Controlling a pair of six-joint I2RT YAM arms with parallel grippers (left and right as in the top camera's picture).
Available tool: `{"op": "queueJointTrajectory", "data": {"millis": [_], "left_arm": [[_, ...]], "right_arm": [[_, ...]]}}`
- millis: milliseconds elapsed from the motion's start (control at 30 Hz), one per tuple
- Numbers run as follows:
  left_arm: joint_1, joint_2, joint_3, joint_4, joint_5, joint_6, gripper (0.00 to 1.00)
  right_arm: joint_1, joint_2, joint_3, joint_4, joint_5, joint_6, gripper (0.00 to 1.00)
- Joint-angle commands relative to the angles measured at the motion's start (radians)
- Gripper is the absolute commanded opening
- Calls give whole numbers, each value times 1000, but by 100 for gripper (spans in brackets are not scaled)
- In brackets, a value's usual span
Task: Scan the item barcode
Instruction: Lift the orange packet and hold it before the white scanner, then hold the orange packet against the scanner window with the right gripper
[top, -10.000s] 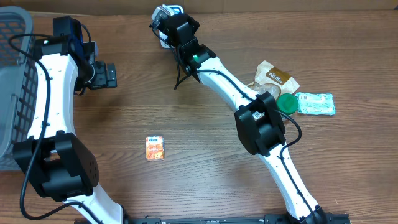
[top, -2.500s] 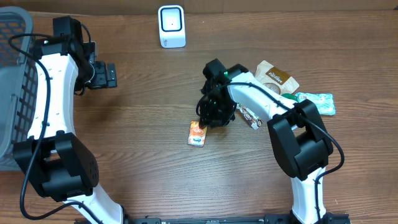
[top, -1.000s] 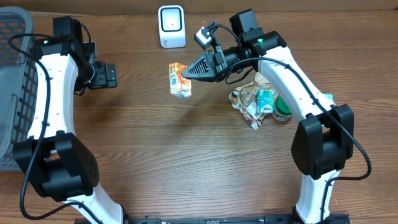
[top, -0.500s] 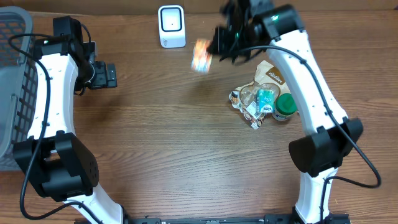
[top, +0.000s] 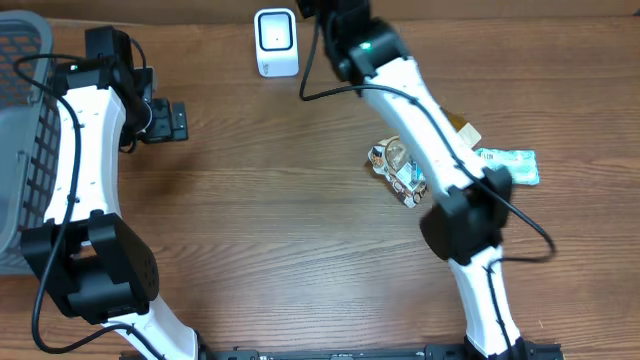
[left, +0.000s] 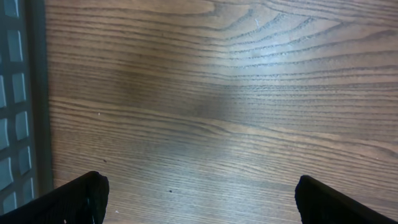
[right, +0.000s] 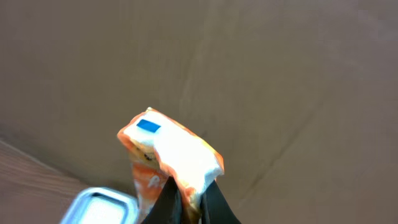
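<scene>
My right gripper holds the orange packet beside the scanner, so next it needs to carry the packet down over the scanner (top: 275, 42), then back to the clear snack packet (top: 401, 172), and then let go of it.
The item is a small orange and white packet (right: 169, 154), and my right gripper (right: 191, 194) is shut on its lower edge, holding it up in front of the brown cardboard wall. The white barcode scanner (top: 275, 42) stands at the back of the table; in the right wrist view the scanner (right: 99, 206) shows just below and left of the packet. In the overhead view my right arm (top: 400, 80) reaches to the back edge right of the scanner and hides the packet. My left gripper (top: 176, 122) hangs open over bare wood at the left, its fingertips (left: 81, 198) wide apart.
A grey mesh basket (top: 25, 120) stands at the left edge, its wall (left: 18, 93) close to my left gripper. Loose items lie at the right: a clear snack packet (top: 398, 172), a brown bag (top: 458, 127) and a teal packet (top: 508, 166).
My right gripper has carried the orange packet from over the table up and back to the far edge beside the scanner. The left arm has not moved.
</scene>
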Motion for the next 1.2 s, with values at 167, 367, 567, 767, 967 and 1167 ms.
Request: {"op": "queueJointTrajectory", "data": {"millis": [167,367,567,767,967,1167], "left_arm": [[3,-10,17,1,-2,12,99],[3,-10,17,1,-2,12,100],[3,-10,17,1,-2,12,100],[3,-10,17,1,-2,12,99],[3,-10,17,1,-2,12,100],[3,-10,17,1,-2,12,100]], "right_arm": [[19,256,0,301,41,-566,4],[43,343,0,324,-40,-747,4],[53,357,0,325,-46,-749,4],[53,357,0,325,-46,-756,4],[59,357,0,326,-45,-756,4],[61,330,0,328,-43,-691,4]]}}
